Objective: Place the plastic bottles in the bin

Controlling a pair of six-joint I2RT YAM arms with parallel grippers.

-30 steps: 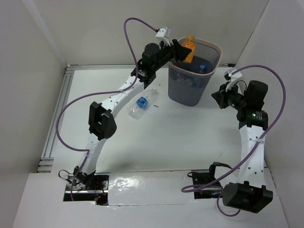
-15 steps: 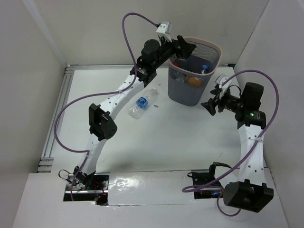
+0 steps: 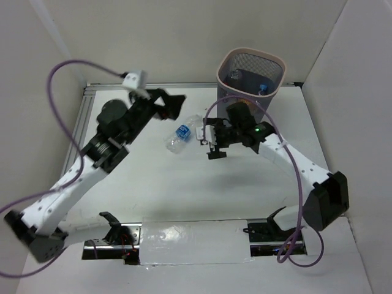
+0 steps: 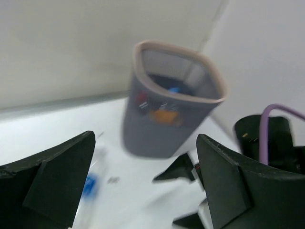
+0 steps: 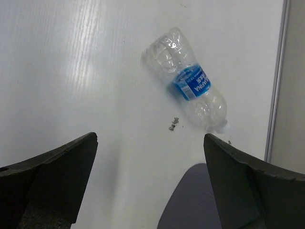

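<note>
My right gripper should next go down and to the left in the top view onto the clear bottle's blue label (image 3: 182, 133) (image 5: 192, 82), since the bottle is below it on that side.
The bin (image 3: 278, 68) is a grey mesh basket with a pinkish rim, standing at the back of the table. Bottles lie inside it: a blue cap (image 3: 263, 87) shows from above, and an orange bottle (image 4: 164, 116) shows through the mesh. One clear bottle with a blue label (image 3: 182, 133) lies on the table left of the bin, also sharp in the right wrist view (image 5: 188, 81). My left gripper (image 3: 173, 105) hangs open and empty just left of that bottle. My right gripper (image 3: 208, 141) is open and empty to the bottle's right, in front of the bin.
A metal rail (image 3: 76, 147) runs along the table's left edge and white walls close in the back and sides. The bin's grey wall (image 5: 190, 200) sits close under my right gripper. A small dark speck (image 5: 173, 123) lies by the bottle.
The orange bottle left my left gripper and dropped into the bin. Both grippers opened. The left arm pulled back to the left; the right arm swung left toward the bottle on the table.
</note>
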